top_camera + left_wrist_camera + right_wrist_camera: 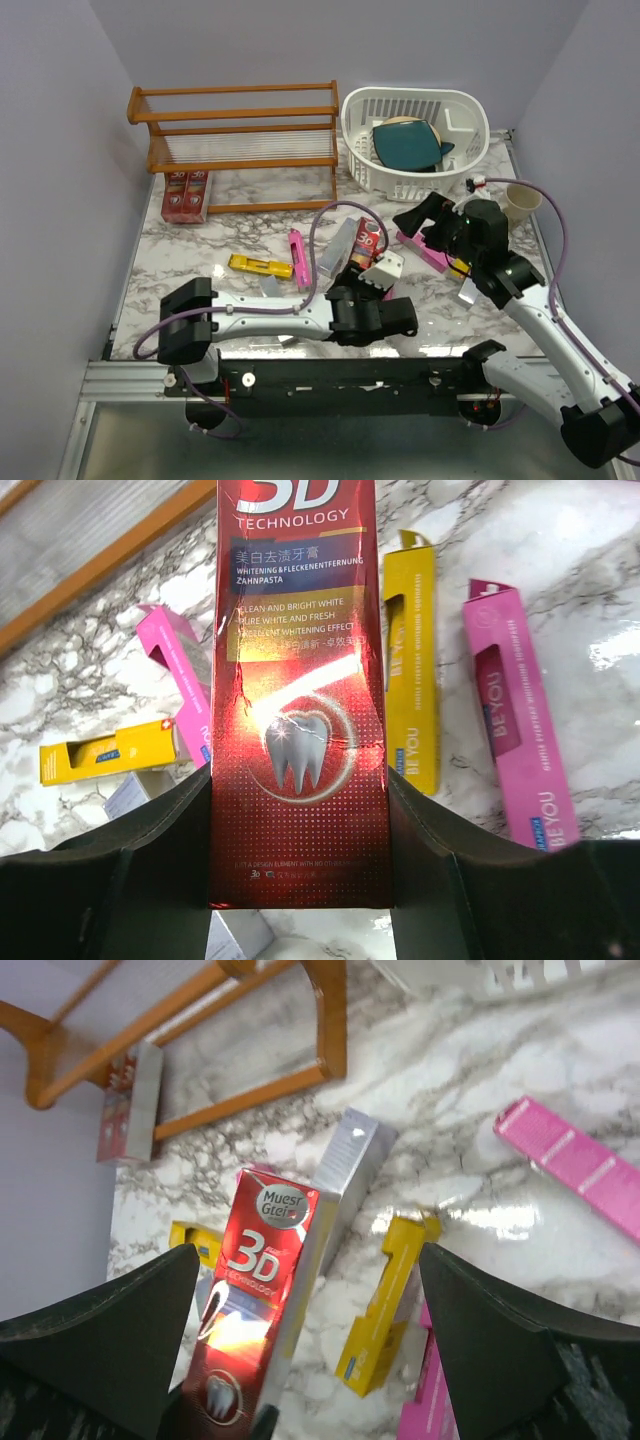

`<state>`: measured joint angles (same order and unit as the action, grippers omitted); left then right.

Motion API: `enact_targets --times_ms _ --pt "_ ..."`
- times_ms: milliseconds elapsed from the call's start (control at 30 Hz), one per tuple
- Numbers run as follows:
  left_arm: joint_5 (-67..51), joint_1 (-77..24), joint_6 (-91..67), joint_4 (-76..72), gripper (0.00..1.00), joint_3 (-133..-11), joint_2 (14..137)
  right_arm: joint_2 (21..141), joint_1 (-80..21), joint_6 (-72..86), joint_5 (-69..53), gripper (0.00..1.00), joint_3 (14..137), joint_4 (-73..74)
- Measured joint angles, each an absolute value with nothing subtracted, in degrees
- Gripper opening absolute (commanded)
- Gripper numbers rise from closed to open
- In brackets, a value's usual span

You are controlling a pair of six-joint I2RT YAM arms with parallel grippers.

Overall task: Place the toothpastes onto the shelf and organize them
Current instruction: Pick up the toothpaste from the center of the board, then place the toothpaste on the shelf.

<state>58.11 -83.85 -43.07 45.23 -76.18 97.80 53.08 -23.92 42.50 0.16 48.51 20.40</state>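
The spot beside both red cartons is outward, to the left of my left gripper in the top view. My left gripper should next swing across and down to let go of its red carton.
My left gripper [372,290] [300,810] is shut on a red toothpaste carton [368,243] [300,680], held above the marble table with its printed face up. My right gripper [422,225] [308,1260] hangs just right of it, jaws wide open and holding nothing; the red carton [255,1300] shows below between them. Loose cartons lie on the table: yellow [260,265], pink [298,258], silver [340,245], and another pink [425,252]. The wooden shelf [235,125] [250,1090] stands at the back left, with two red cartons [187,195] at its lower left corner.
A white slotted basket [415,135] holding a teal item stands right of the shelf. A paper cup [522,200] sits at the right edge. Walls close in the table on the left, back and right.
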Motion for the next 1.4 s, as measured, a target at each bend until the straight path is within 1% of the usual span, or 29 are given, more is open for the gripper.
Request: enact_targets --times_ms 200,367,567,767,933,1100,1233,1400 --pt "51.68 -75.83 -42.09 42.02 0.33 -66.50 85.47 43.97 -23.92 36.86 1.23 1.00 39.70 11.90" --pt "44.91 -65.04 -39.86 39.90 0.33 -57.95 73.63 40.80 -23.92 32.82 1.06 1.00 34.61 5.76" --pt "38.92 -52.23 -35.40 39.05 0.33 -53.41 67.44 37.63 -23.92 27.88 -0.12 1.00 30.79 1.69" --pt "31.07 -38.68 -29.52 38.28 0.33 -52.01 66.04 32.84 -23.92 23.99 0.16 1.00 27.40 -1.04" --pt "26.26 -30.15 -25.19 38.06 0.33 -53.08 67.26 30.17 -23.92 23.40 1.13 1.00 24.03 -3.05" --pt "24.03 -24.45 -21.58 35.77 0.34 -53.43 69.52 28.27 -23.92 23.40 2.50 1.00 22.61 -3.60" --pt "22.96 -21.65 -19.18 32.62 0.37 -53.71 71.90 27.16 -23.92 23.44 3.44 1.00 21.78 -4.67" --pt "21.54 -18.72 -17.04 28.95 0.38 -54.70 75.53 27.09 -23.92 23.49 3.95 1.00 21.41 -5.08"
